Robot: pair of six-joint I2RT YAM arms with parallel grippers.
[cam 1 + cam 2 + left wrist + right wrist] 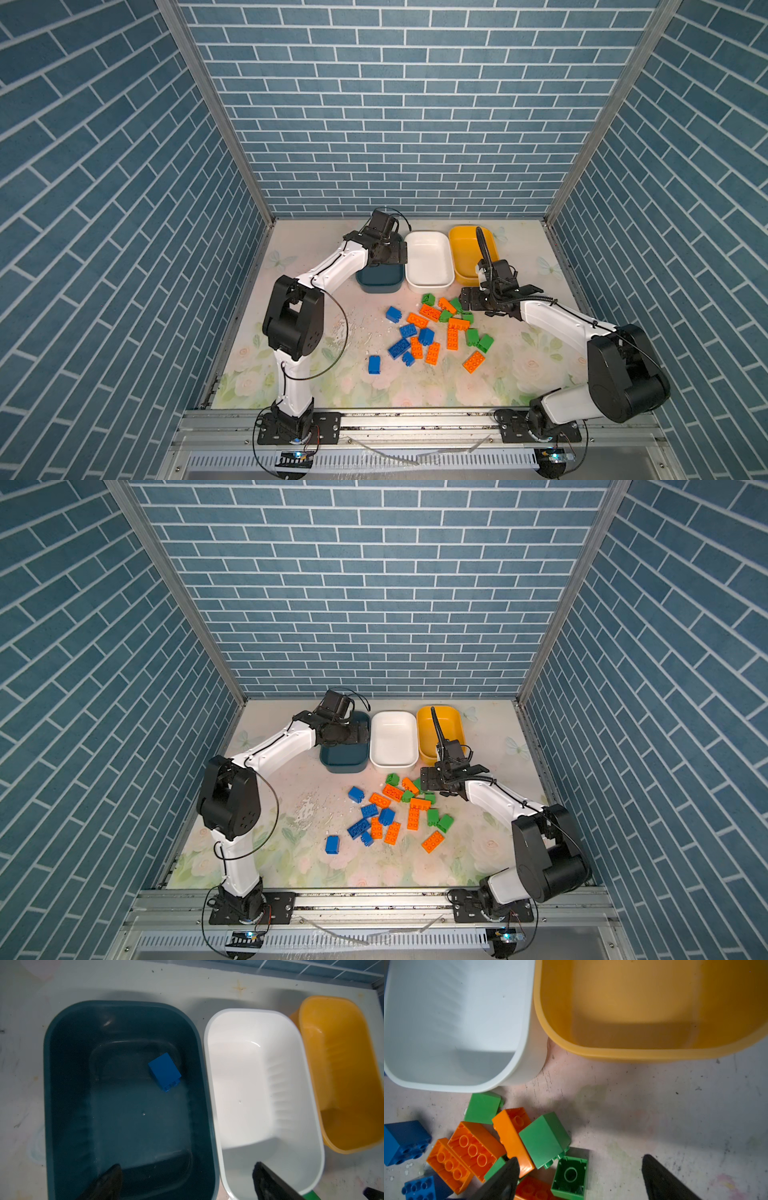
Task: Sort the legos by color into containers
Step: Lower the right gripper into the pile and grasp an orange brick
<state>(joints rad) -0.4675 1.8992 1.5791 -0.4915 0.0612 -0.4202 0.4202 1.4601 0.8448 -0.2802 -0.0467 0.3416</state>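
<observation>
I need to move my right gripper down and back next, turning it onto the orange lego (534, 1190) by the upturned green brick (570, 1176). That lego is below my right gripper, nearer my base.
Three containers stand in a row at the back: a teal tub (380, 283), a white tub (430, 286) and a yellow tub (461, 249). One blue brick (164, 1072) lies inside the teal tub (68, 1084). My left gripper (187, 1174) hangs open and empty above that tub. The legos (432, 332), blue, orange and green, lie scattered on the mat in front of the tubs. My right gripper (580, 1158) is open over the pile's back right end. An upturned green brick (570, 1176) lies between its fingers, not gripped. In both top views the white and yellow tubs look empty.
A lone blue brick (374, 364) lies nearest the front, apart from the pile. The right arm's black cable (484, 245) arches over the yellow tub. Blue brick-pattern walls close the mat on three sides, and a metal rail (415, 419) runs along the front.
</observation>
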